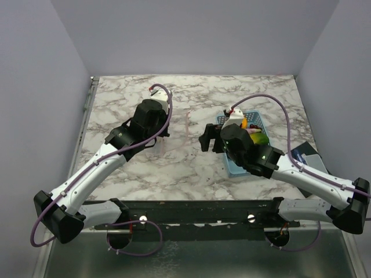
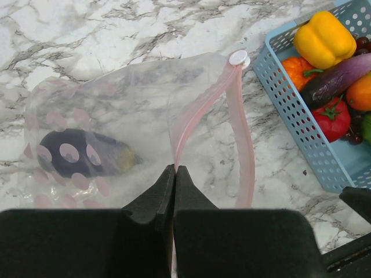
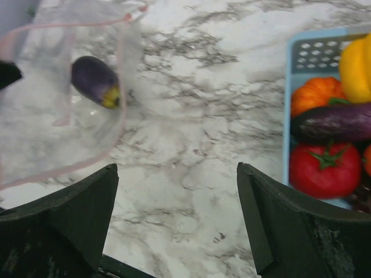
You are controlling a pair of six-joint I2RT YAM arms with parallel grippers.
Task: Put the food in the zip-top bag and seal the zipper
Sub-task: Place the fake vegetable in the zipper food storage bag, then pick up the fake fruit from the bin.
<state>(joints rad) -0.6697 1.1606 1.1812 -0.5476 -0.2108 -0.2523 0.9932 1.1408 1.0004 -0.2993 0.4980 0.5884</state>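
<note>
I should swing my right gripper over the basket next and down onto the orange piece (image 3: 316, 92) past the tomato, because it is to the gripper's right in the top view.
The clear zip-top bag (image 2: 116, 104) lies on the marble with its mouth held up and open. My left gripper (image 2: 174, 169) is shut on the pink zipper (image 2: 197, 110) of the upper lip; the white slider (image 2: 238, 57) sits at the far end. One purple eggplant (image 3: 95, 81) lies inside the bag. The rest of the food is in the basket: a yellow pepper (image 2: 323, 37), a second eggplant (image 2: 336, 78), a tomato (image 3: 324, 171) and an orange piece (image 3: 316, 92). My right gripper (image 3: 177, 174) hangs open and empty over bare marble between the bag and the basket (image 1: 210, 139).
The light-blue perforated basket (image 2: 290, 110) stands right of the bag, partly under my right arm (image 1: 237, 168). A dark flat object (image 1: 304, 155) lies at the table's right edge. Grey walls close in the table on three sides.
</note>
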